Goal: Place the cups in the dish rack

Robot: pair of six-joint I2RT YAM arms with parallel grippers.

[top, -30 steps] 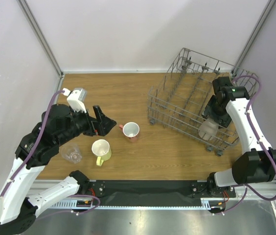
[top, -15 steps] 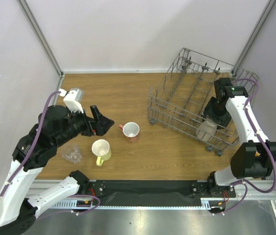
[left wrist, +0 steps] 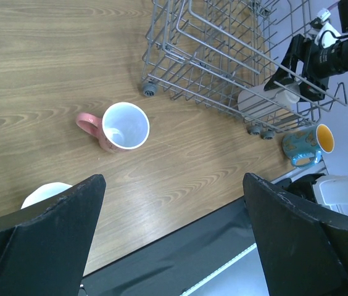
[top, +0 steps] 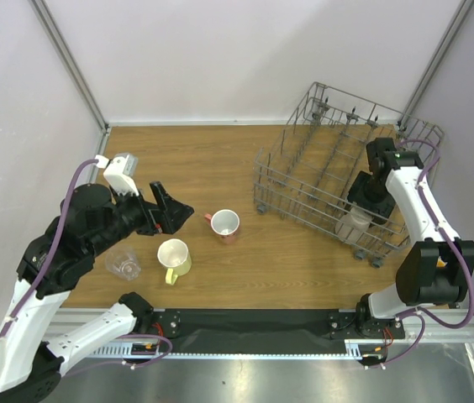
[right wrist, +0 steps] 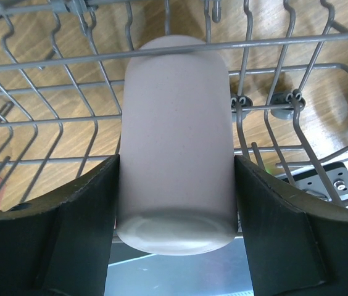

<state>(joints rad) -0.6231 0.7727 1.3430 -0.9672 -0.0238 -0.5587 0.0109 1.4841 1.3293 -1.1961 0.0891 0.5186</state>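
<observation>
The clear glass is below my left gripper, outside the rack (top: 279, 180), so next I will move my left gripper to the left in the top view and down onto the clear glass's rim (top: 129, 254).
My right gripper (top: 361, 210) is shut on the beige handleless cup (top: 355, 225) and holds it upside down inside the near right corner of the grey wire dish rack (top: 279, 180). In the right wrist view the cup (right wrist: 175, 123) sits between both fingers (right wrist: 69, 216), among the rack's wires (right wrist: 57, 61). My left gripper (top: 174, 210) is open and empty, above the table left of the salmon-pink mug (top: 225, 225). The pale yellow mug (top: 174, 256) and the clear glass (top: 123, 263) stand near it. A blue cup (left wrist: 303, 147) stands by the rack's near right corner.
The left wrist view shows the pink mug (left wrist: 121, 127), the rack (left wrist: 211, 43) and the black strip along the table's near edge (left wrist: 180, 246). White walls close the table on three sides.
My right gripper has carried the beige cup a little further into the rack's near right corner. My left arm has drawn back slightly to the left, jaws still open.
</observation>
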